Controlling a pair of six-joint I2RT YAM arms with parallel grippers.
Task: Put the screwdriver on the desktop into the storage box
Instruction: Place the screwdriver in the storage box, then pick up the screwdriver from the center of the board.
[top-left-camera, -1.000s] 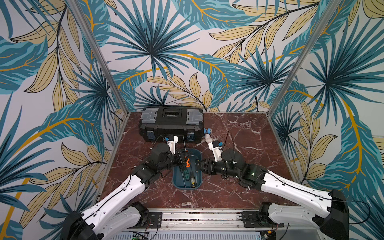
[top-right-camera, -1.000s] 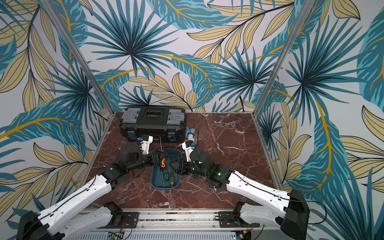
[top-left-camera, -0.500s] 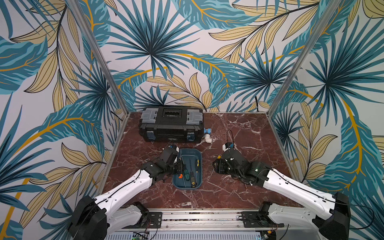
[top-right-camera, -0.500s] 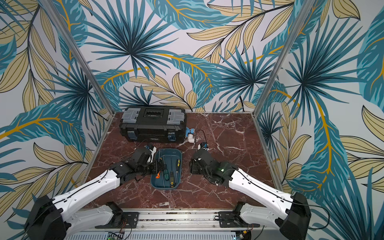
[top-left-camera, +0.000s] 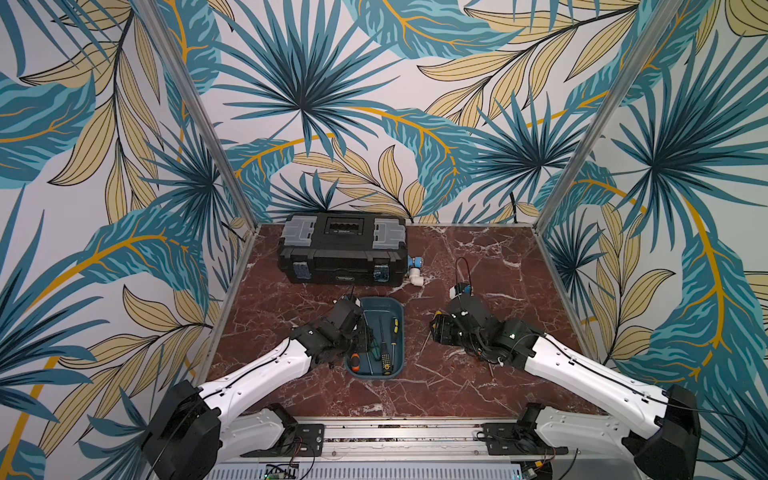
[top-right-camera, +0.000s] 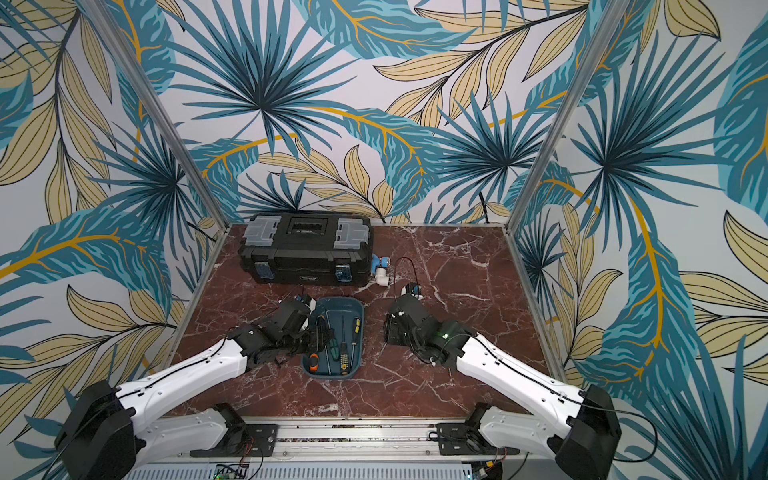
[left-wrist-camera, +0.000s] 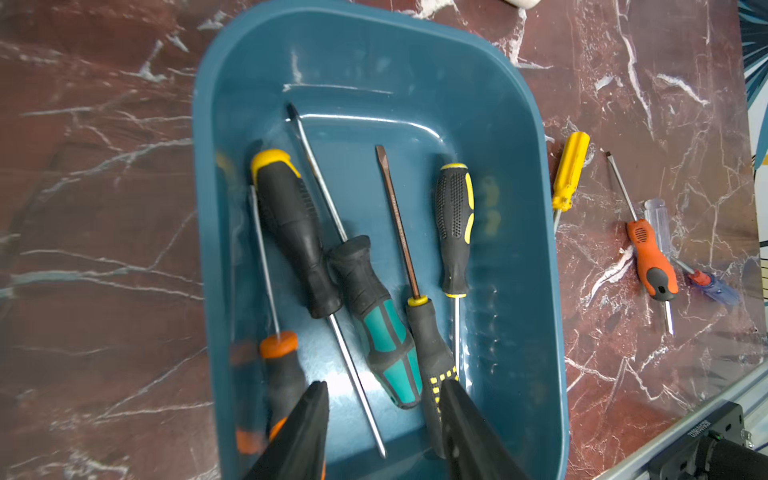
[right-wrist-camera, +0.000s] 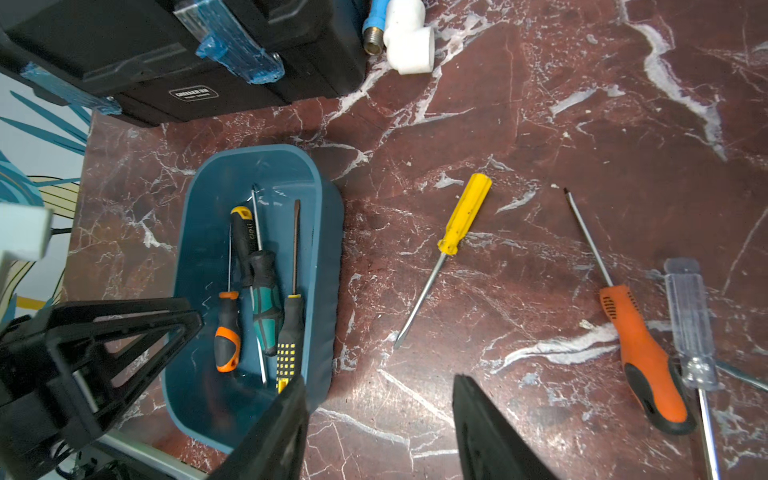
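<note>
The screwdriver lies slanted to my right gripper's open fingers, so the gripper next lowers outward onto the yellow handle (top-left-camera: 435, 322) (right-wrist-camera: 464, 214), turning to straddle the grip.
The teal storage box (top-left-camera: 398, 308) (left-wrist-camera: 199, 174) (right-wrist-camera: 329, 291) sits mid-desktop and holds several screwdrivers. One of them, orange-and-black (left-wrist-camera: 282, 370) (right-wrist-camera: 226, 340), lies along the box's left side. My left gripper (left-wrist-camera: 384, 401) (top-left-camera: 360, 332) hovers open over the box's near end with nothing gripped. On the marble desktop (right-wrist-camera: 540, 124) to the right lie a yellow-handled screwdriver (right-wrist-camera: 463, 216) (left-wrist-camera: 570, 170), an orange one (right-wrist-camera: 648, 365) and a clear-handled one (right-wrist-camera: 688, 316). My right gripper (right-wrist-camera: 380, 386) (top-left-camera: 436, 332) is open above the yellow screwdriver, to the right of the box.
A black toolbox (top-left-camera: 343, 249) (right-wrist-camera: 166, 62) stands behind the storage box. A white-and-blue pipe fitting (top-left-camera: 415, 272) (right-wrist-camera: 401, 37) lies at its right end. Aluminium rails and leaf-patterned walls border the desktop.
My left gripper has come down over the box and opened, and the orange-and-black screwdriver it carried now lies in the box. My right arm has drawn back to the right, away from the box.
</note>
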